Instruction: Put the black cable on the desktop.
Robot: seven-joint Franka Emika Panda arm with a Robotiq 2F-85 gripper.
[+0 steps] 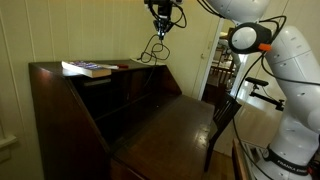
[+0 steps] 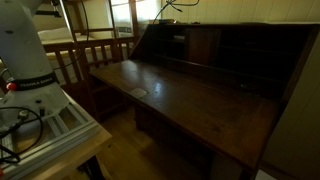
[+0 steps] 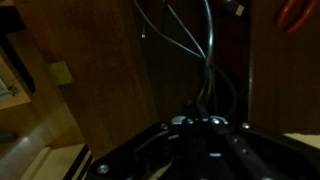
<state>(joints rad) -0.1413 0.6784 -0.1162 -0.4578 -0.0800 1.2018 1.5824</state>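
Note:
The cable's loose loop still dangles high, so I should lower it to the dark desktop beside the cubbyholes and release.
My gripper (image 1: 160,24) hangs high over the back of the desk, shut on the black cable (image 1: 153,50). The cable dangles from the gripper as a loose loop, and its lower end reaches the top ledge of the desk. In the wrist view the cable strands (image 3: 205,50) run out from between the dark fingers (image 3: 203,124). The desktop (image 1: 175,118) is the dark reddish-brown writing surface below and in front of the cubbyholes. It also shows in an exterior view (image 2: 190,100), where a bit of the cable (image 2: 176,6) shows at the top edge.
A flat book with a white-and-blue cover (image 1: 88,68) lies on the desk's top ledge. A dark chair (image 1: 225,115) stands at the desk's front edge. The cubbyholes (image 2: 225,50) line the back of the desk. A wooden railing (image 2: 85,55) stands beside the desk.

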